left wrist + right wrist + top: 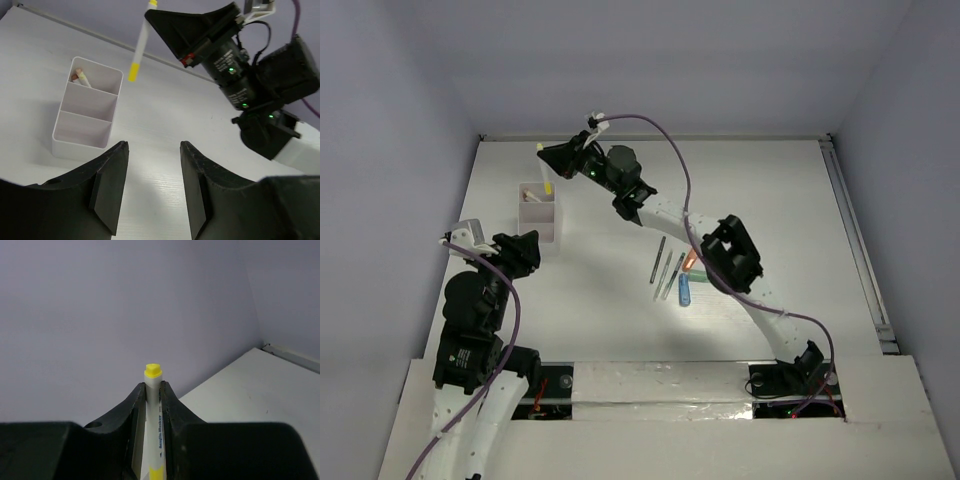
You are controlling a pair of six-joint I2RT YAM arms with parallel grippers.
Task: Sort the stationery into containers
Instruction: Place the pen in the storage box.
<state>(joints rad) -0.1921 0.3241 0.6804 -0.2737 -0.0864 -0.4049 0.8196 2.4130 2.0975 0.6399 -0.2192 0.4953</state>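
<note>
The free room in the box's far section beside the pink-ended stick (pixel 547 196) is below my right gripper. I should lower it there and release the white marker.
My right gripper (pixel 552 157) is shut on a white marker with yellow ends (pixel 140 44), held upright in the air just above and beyond the far end of the white organizer box (pixel 537 215). The marker shows between the shut jaws in the right wrist view (pixel 153 405). The box (pixel 90 107) has three compartments; the far one holds a pink-ended stick (pixel 81 78). Several pens and markers (pixel 672 274) lie at the table's middle. My left gripper (pixel 152 150) is open and empty, high over the table near the box's near end.
The right arm (pixel 720 250) stretches diagonally across the table over the loose stationery. A rail (pixel 855 240) runs along the table's right edge. The back wall stands close behind the box.
</note>
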